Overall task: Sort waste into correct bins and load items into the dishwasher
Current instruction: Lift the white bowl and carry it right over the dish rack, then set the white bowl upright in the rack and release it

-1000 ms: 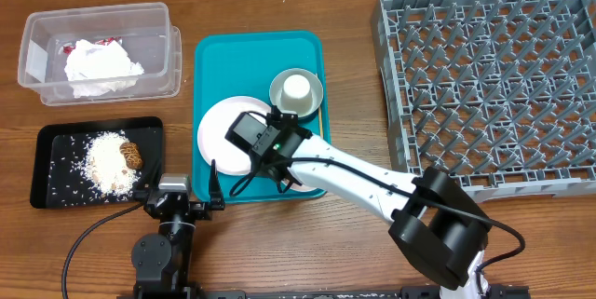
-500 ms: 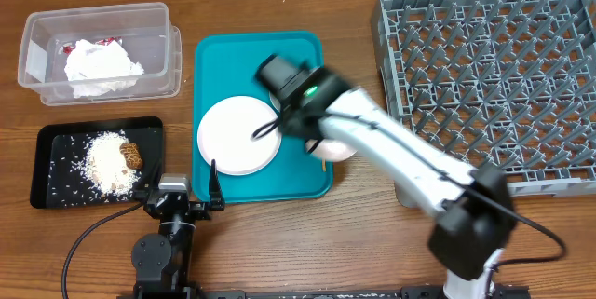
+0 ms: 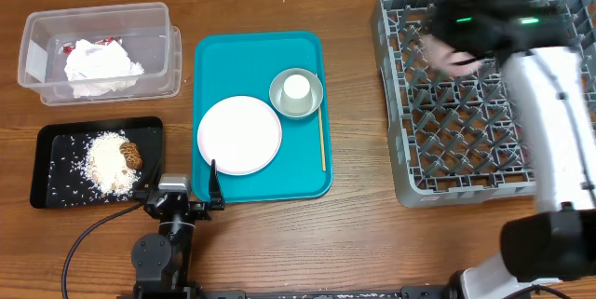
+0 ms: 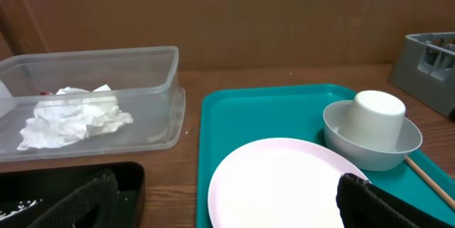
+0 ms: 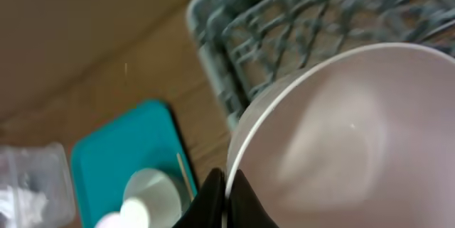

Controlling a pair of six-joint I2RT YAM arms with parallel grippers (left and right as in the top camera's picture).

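My right gripper needs to go to the right in the overhead view and back, lowering the pinkish-white dish to release it onto the dish rack's near wires, since they stand empty.
My right gripper (image 5: 226,185) is shut on the rim of the pinkish-white dish (image 5: 341,136) and holds it above the grey dish rack (image 3: 484,141); the overhead view shows the gripper (image 3: 463,38) and the dish (image 3: 445,54) blurred over the rack's left rear. The large white plate (image 3: 239,134), the grey bowl (image 3: 309,105) with the upturned white cup (image 3: 296,88) in it, and the wooden stick (image 3: 322,141) lie on the teal tray (image 3: 223,57). My left gripper (image 4: 226,180) is open and empty, low at the table's front, in front of the plate (image 4: 284,185).
The clear tub (image 3: 37,52) at the back left holds crumpled napkins (image 3: 101,66) and a red wrapper (image 3: 70,47). The black tray (image 3: 56,159) at the front left holds rice crumbs (image 3: 104,164) and a brown lump (image 3: 132,156).
My right arm lifted the pinkish-white dish off the teal tray and swung it right, over the dish rack. The left arm has not moved.
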